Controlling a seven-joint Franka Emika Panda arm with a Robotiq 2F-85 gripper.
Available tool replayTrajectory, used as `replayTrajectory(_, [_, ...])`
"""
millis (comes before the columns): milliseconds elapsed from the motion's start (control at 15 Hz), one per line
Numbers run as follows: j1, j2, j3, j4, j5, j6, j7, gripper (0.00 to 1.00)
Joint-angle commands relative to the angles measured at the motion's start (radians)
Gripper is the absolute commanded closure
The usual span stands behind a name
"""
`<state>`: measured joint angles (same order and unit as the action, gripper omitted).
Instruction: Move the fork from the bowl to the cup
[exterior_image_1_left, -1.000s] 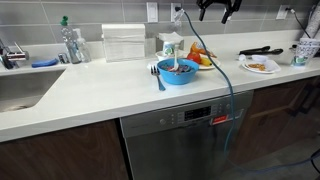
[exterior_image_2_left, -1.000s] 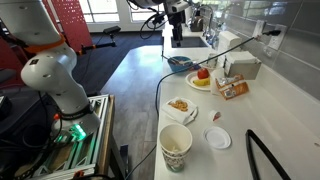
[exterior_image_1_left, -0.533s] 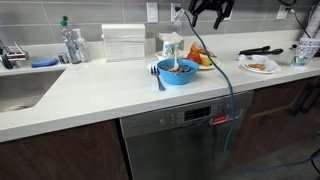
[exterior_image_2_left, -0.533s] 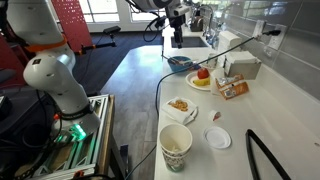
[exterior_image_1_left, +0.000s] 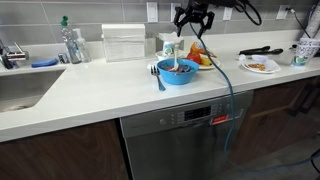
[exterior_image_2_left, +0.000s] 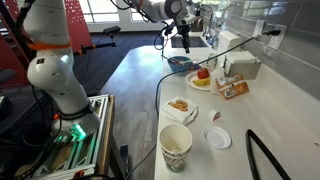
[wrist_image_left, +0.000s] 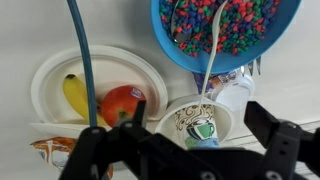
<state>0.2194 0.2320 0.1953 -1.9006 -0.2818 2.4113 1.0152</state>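
I will lower my gripper next, with its open fingers on both sides of the fork's end that sticks out over the bowl's rim, because that end of the fork is clear of the coloured pieces.
The blue bowl (wrist_image_left: 235, 40) is full of small coloured pieces; it also shows in both exterior views (exterior_image_1_left: 178, 72) (exterior_image_2_left: 181, 63). The thin pale fork (wrist_image_left: 212, 45) lies in it, with one end sticking out over the rim towards the cup. The pale cup (wrist_image_left: 195, 122), with a green coffee print, stands right beside the bowl (exterior_image_1_left: 169, 46). My gripper (wrist_image_left: 200, 128) (exterior_image_1_left: 192, 18) (exterior_image_2_left: 183, 30) is open and empty. It hangs in the air above the cup and bowl, with a finger on either side of the cup in the wrist view.
A white plate (wrist_image_left: 50, 75) with a banana and an apple sits next to the cup. A blue cable (wrist_image_left: 80, 50) runs across it. A silver fork (exterior_image_1_left: 158, 76) lies beside the bowl. A napkin box (exterior_image_1_left: 125, 42), a bottle (exterior_image_1_left: 70, 42) and a sink (exterior_image_1_left: 20, 92) stand further along the counter.
My gripper has moved sideways and down from further along the counter to above the cup and bowl. It is still open. The objects have not moved.
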Motion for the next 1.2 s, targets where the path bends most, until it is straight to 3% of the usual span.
replayTrajectory(0, [0.062,0.104,-0.057,0.090,-0.035,0.017,0.060,0.00])
replayTrajectory(67, [0.074,0.121,-0.068,0.104,-0.036,0.020,0.063,0.00])
replayTrajectory(200, [0.099,0.155,-0.090,0.138,-0.037,0.019,0.071,0.11])
replayTrajectory(333, [0.118,0.183,-0.111,0.162,-0.040,0.038,0.075,0.02])
replayTrajectory(533, [0.140,0.218,-0.145,0.180,-0.048,0.071,0.081,0.14])
replayTrajectory(600, [0.146,0.227,-0.158,0.182,-0.054,0.088,0.083,0.31])
replayTrajectory(933, [0.164,0.261,-0.198,0.192,-0.042,0.120,0.082,0.55])
replayTrajectory(1067, [0.168,0.267,-0.205,0.191,-0.035,0.125,0.080,0.79])
replayTrajectory(1133, [0.169,0.268,-0.205,0.190,-0.029,0.127,0.078,0.85])
